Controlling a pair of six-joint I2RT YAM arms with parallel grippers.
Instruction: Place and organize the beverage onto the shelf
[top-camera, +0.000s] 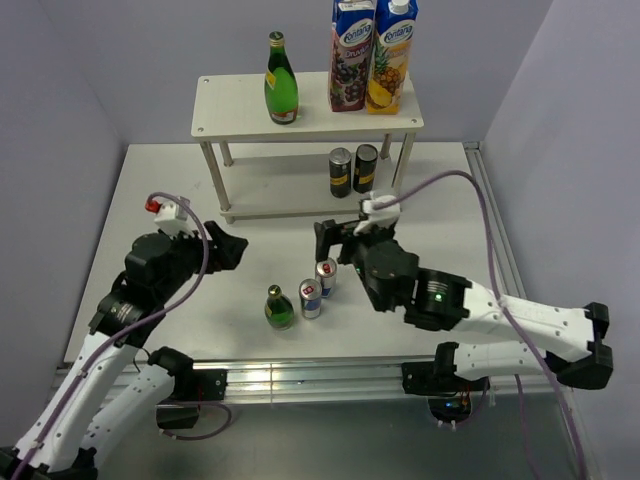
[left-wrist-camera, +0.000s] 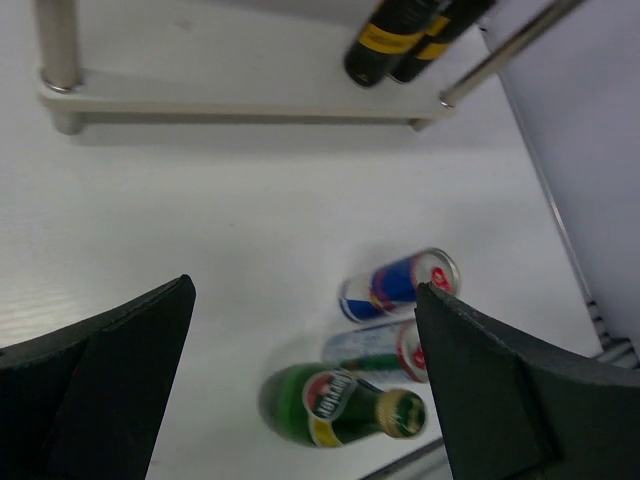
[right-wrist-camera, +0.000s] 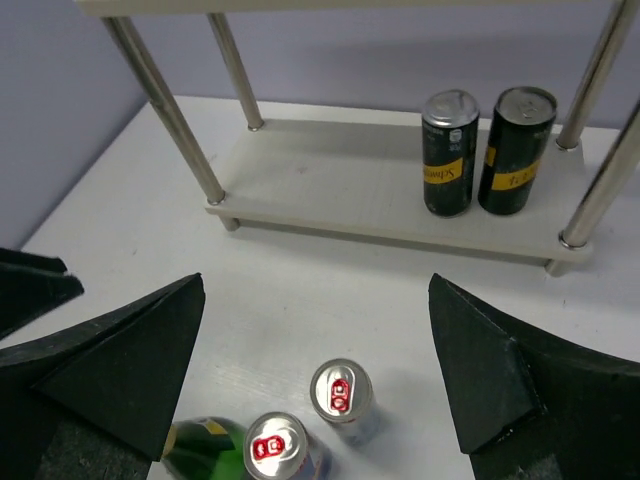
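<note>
The left gripper moves down, back and toward the cans next, around the green bottle on the table, since that stands below it and to its right in the top view.
The white two-tier shelf (top-camera: 240, 108) stands at the back. One green bottle (top-camera: 281, 80) stands on its top board. Two dark cans (top-camera: 340, 172) (top-camera: 365, 168) stand on the lower board (right-wrist-camera: 330, 190), also in the right wrist view (right-wrist-camera: 448, 165). On the table stand the second green bottle (top-camera: 279, 307) and two blue-silver cans (top-camera: 311, 298) (top-camera: 326, 277). My left gripper (top-camera: 225, 247) is open and empty, left of them; its view shows the bottle (left-wrist-camera: 340, 405) and cans (left-wrist-camera: 400, 283). My right gripper (top-camera: 328, 240) is open and empty, just behind the cans (right-wrist-camera: 340, 390).
Two tall juice cartons (top-camera: 352, 55) (top-camera: 391, 55) stand on the right of the top board. Thin metal legs (right-wrist-camera: 160, 100) hold the shelf. Walls close the table on the left, back and right. A metal rail (top-camera: 300, 375) runs along the near edge.
</note>
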